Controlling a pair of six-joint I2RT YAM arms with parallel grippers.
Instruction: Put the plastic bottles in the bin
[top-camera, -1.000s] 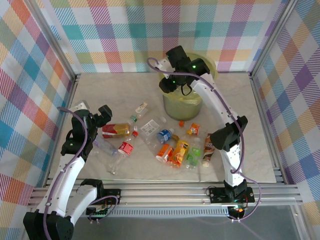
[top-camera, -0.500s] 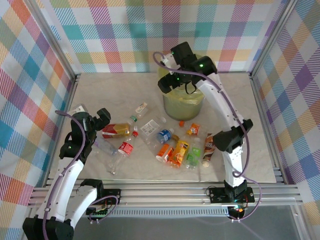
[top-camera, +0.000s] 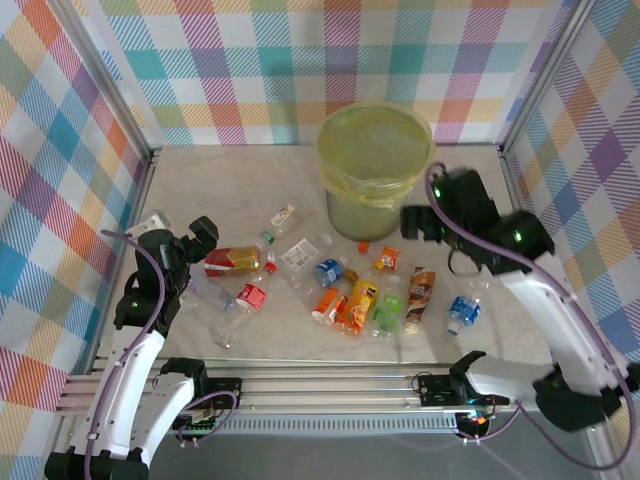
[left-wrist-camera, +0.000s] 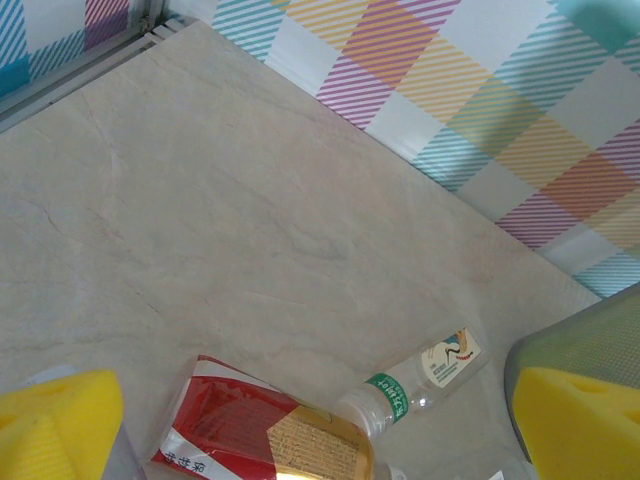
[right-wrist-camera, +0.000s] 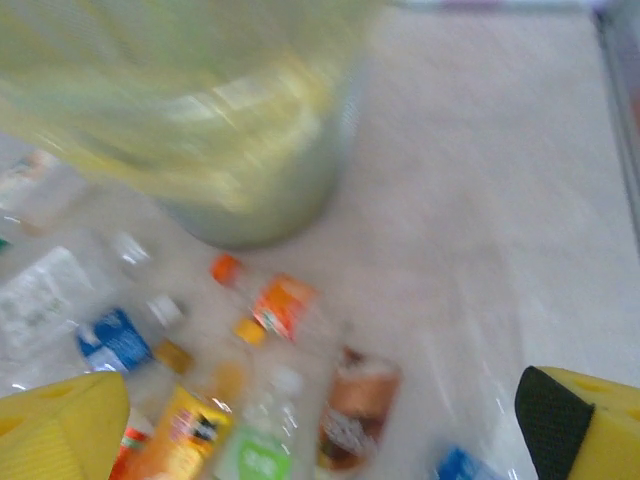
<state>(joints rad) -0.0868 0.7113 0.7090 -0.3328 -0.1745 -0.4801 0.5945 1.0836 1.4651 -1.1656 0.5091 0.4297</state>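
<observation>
My right gripper draws back and down to the blue bottle, around its label (top-camera: 464, 310) (right-wrist-camera: 464, 465) next. The bottle lies below and back toward the base, clear of the others.
The bin (top-camera: 375, 165) stands at the back, lined with a yellowish bag; in the blurred right wrist view the bin (right-wrist-camera: 230, 120) sits at the top left. Several plastic bottles lie mid-table: a red-labelled one (top-camera: 232, 261), a blue one (top-camera: 328, 271), a green one (top-camera: 387, 312), a brown one (top-camera: 418, 288) and a blue one (top-camera: 463, 310) further right. My left gripper (top-camera: 185, 237) hangs open just left of the red-labelled bottle (left-wrist-camera: 260, 435). My right gripper (top-camera: 413, 225) is open and empty, right of the bin, above the brown bottle (right-wrist-camera: 355, 410).
A clear bottle with a green band (left-wrist-camera: 430, 375) lies beyond the red-labelled one. A small clear bottle with an orange cap (top-camera: 363, 245) and label rests near the bin's foot. Metal frame rails (top-camera: 330, 380) and checked walls close in the table on all sides.
My right arm has swung from over the bin up to its right side, and its jaws have opened. The blue bottle at the right has come into view. My left arm barely shifted.
</observation>
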